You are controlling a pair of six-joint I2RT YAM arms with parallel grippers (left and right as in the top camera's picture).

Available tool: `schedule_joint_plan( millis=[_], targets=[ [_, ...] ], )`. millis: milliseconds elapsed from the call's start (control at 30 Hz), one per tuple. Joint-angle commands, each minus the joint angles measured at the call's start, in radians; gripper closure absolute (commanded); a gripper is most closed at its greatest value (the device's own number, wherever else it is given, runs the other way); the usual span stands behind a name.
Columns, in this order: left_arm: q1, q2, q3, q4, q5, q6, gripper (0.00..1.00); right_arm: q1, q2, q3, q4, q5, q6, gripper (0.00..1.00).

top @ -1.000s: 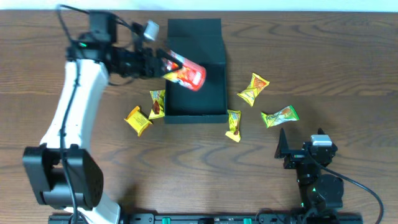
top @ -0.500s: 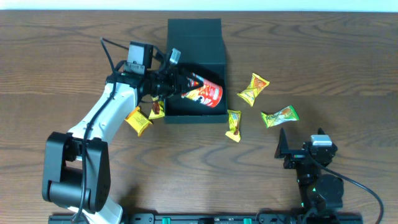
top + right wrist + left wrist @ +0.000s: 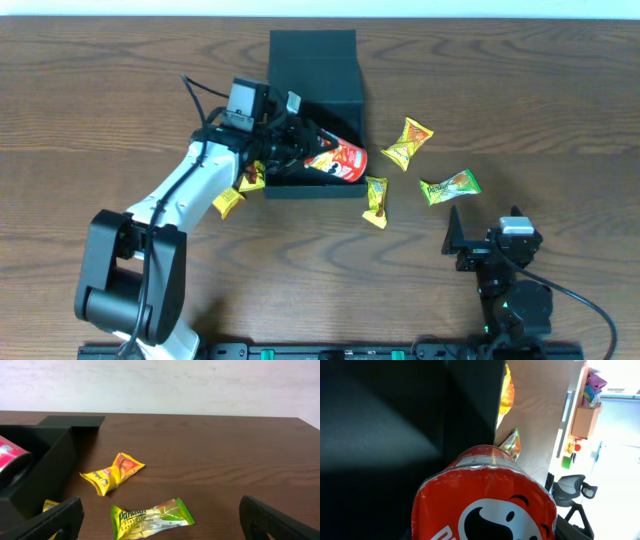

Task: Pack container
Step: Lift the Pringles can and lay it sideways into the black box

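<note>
The red crisp can [image 3: 335,158] is still held tilted. My left gripper will lower it to the bottom of the container next, then release it.
The dark container [image 3: 345,95] stands open at the table's middle back, its flap lid [image 3: 312,45] lying flat behind it. My left gripper [image 3: 290,145] is shut on a red crisp can [image 3: 335,158] and holds it tilted inside the container near the front right corner. In the left wrist view the can [image 3: 485,495] fills the bottom and the container's dark inner wall [image 3: 380,420] fills the left. My right gripper [image 3: 487,240] is open and empty at the front right. It faces a green packet [image 3: 150,517] and a yellow packet [image 3: 112,474].
Two yellow packets [image 3: 228,198] [image 3: 252,178] lie left of the container, partly under my left arm. A yellow packet [image 3: 376,200] lies at its front right corner. Another yellow packet [image 3: 406,142] and the green packet [image 3: 449,186] lie to the right.
My left arm has swung right and lowered the red can from above the container's left edge into the container. The right arm has not moved.
</note>
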Motion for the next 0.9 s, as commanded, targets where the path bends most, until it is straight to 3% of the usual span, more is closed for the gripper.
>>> schedule_joint_plan(
  millis=[0,167,200,300,533,867],
  targets=[
    [-0.003,0.042,0.000,0.002,-0.016,-0.050,0.57,-0.006,-0.005,-0.003,0.000,0.010,-0.015,0.01],
    [-0.003,0.058,0.000,0.005,-0.018,-0.055,0.57,-0.006,-0.005,-0.003,0.000,0.010,-0.015,0.01],
    [-0.003,0.058,0.000,0.005,-0.018,-0.055,0.55,-0.006,-0.005,-0.003,0.000,0.010,-0.015,0.01],
    [-0.002,0.058,0.000,-0.002,-0.017,-0.056,0.34,-0.006,-0.006,-0.003,0.000,0.010,-0.015,0.01],
    [-0.002,0.058,0.000,-0.050,-0.014,-0.051,0.23,-0.006,-0.006,-0.003,0.000,0.010,-0.015,0.01],
    [0.019,0.058,0.000,-0.099,-0.018,-0.002,0.25,-0.006,-0.005,-0.003,0.000,0.010,-0.015,0.01]
  ],
)
